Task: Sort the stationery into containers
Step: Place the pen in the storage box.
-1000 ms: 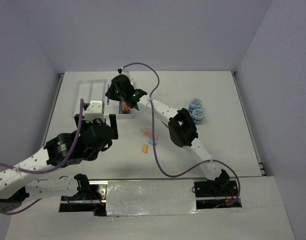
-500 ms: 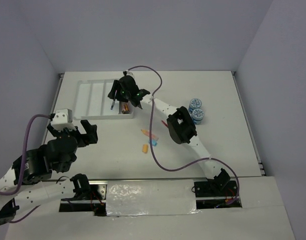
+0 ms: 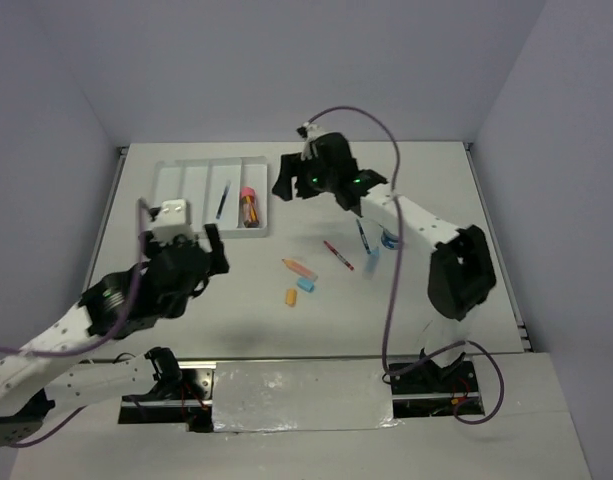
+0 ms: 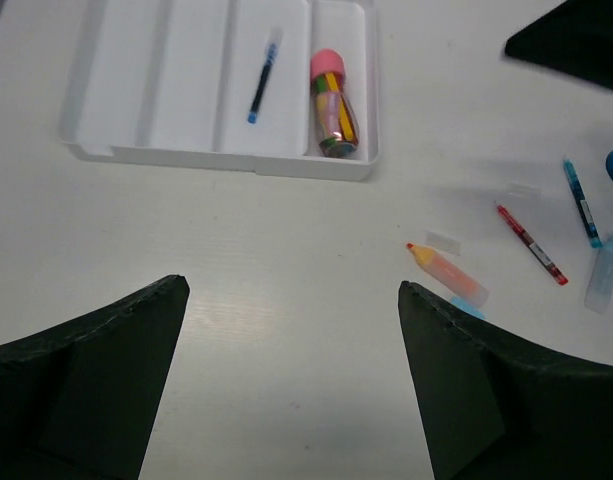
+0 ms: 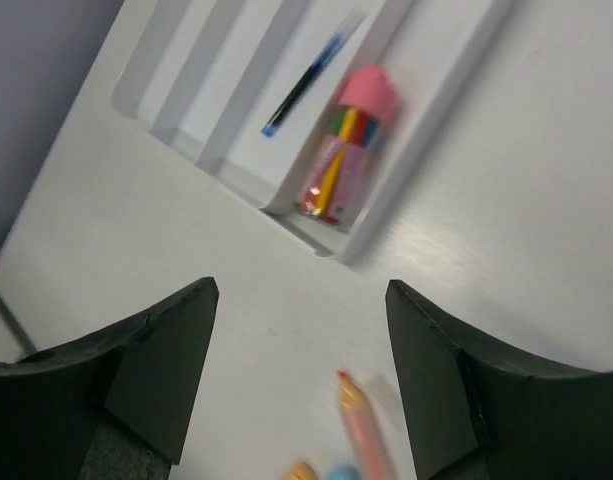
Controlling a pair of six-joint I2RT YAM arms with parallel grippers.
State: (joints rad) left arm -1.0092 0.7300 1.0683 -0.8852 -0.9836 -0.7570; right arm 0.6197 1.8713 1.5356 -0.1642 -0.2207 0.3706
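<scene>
My right gripper lowers back and to the right in the top view next, onto the red pen's body (image 3: pixel 340 257), which lies below it, nearer my base.
The white four-compartment tray (image 3: pixel 208 234) (image 4: pixel 226 160) (image 5: pixel 426 130) lies at the far left. A thin blue pen (image 3: pixel 223 200) (image 4: pixel 264 88) (image 5: pixel 303 85) rests in its third compartment. A pink-capped clear tube of coloured sticks (image 3: pixel 248 207) (image 4: pixel 331 105) (image 5: pixel 344 150) fills the rightmost one. My right gripper (image 3: pixel 289 182) (image 5: pixel 301 286) hovers open and empty just right of the tray. Open and empty too, my left gripper (image 3: pixel 181 240) (image 4: pixel 292 288) hangs over bare table below the tray. An orange-tipped pink piece (image 3: pixel 298 268) (image 4: pixel 448 273) (image 5: pixel 361 420) lies mid-table.
Beside it lie a light-blue eraser (image 3: pixel 306 285) and an orange eraser (image 3: pixel 291 297). A red pen (image 3: pixel 337 255) (image 4: pixel 530 243), another blue pen (image 3: pixel 363 235) (image 4: pixel 581 200) and a pale blue tube (image 3: pixel 372 262) (image 4: pixel 603 273) lie further right. A blue-lidded tub (image 3: pixel 389 238) peeks out under the right arm.
My right gripper opened, left the blue pen in the tray's third compartment, and drew back to the right. The left arm swung away from the tray and back.
</scene>
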